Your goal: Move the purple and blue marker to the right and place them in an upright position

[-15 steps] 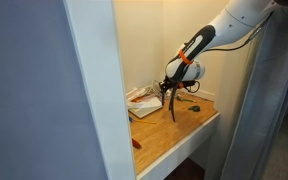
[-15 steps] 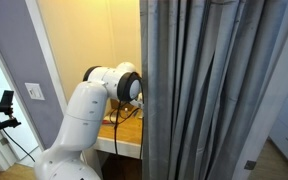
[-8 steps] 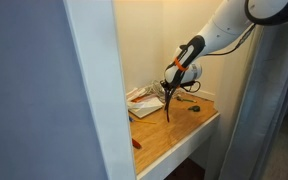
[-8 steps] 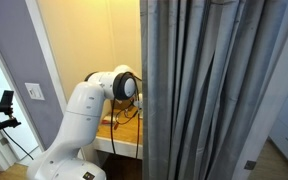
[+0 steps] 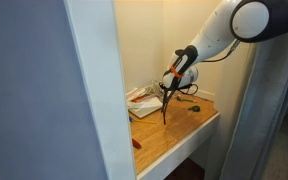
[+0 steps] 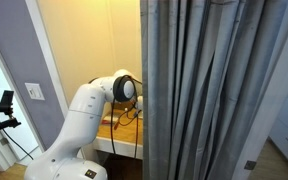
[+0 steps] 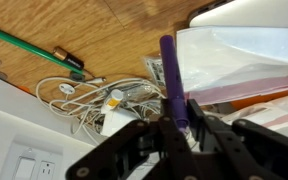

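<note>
To release the purple marker (image 5: 165, 113) beside the white papers, my gripper will lower a little first.
My gripper (image 7: 181, 122) is shut on the purple marker (image 7: 170, 80), which sticks out straight from between the two black fingers (image 7: 200, 118). In an exterior view the gripper (image 5: 167, 96) points down over the wooden table (image 5: 184, 135), with the marker (image 5: 165, 113) hanging upright below it, its tip close above the wood beside the white papers (image 5: 144, 101). In an exterior view the arm (image 6: 112, 90) shows beside a grey curtain that hides the right part of the table.
A green pen (image 7: 29, 44) and a tangle of white cables (image 7: 94, 95) lie on the wood. White papers and a clear plastic sleeve (image 7: 244, 55) lie beside them. A small red item (image 5: 136, 143) lies near the front edge, a small green item (image 5: 194, 108) toward the right. Walls close in the alcove.
The gripper has moved a little to the left over the table with the purple marker still in it. The marker stays upright.
</note>
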Controlling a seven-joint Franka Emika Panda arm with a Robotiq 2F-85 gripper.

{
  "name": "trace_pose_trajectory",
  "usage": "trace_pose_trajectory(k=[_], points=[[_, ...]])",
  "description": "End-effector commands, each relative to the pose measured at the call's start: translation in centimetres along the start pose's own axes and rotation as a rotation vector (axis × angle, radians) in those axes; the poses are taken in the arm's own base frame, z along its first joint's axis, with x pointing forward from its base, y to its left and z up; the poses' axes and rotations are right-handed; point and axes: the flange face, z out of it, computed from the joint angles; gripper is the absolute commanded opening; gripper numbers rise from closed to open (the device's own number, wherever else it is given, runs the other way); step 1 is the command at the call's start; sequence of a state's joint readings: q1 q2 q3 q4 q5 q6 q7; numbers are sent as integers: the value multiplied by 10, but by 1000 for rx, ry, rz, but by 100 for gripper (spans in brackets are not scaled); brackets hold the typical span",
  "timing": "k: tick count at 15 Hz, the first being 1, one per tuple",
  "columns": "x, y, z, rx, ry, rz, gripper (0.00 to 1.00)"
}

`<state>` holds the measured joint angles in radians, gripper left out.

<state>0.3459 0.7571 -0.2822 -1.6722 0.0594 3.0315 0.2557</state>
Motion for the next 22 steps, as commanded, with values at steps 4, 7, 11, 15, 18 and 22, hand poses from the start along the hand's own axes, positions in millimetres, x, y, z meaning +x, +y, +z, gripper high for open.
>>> trace_pose_trajectory(k=[4,7,11,15,18,22], points=[[4,-6,20,-8,2,29,6],[3,-6,29,-14,8,32,5],[3,-6,37,-18,9,40,5],[2,-5,43,-27,6,41,6],[2,-5,45,-28,0,44,38],[4,-4,42,-30,-14,46,64]])
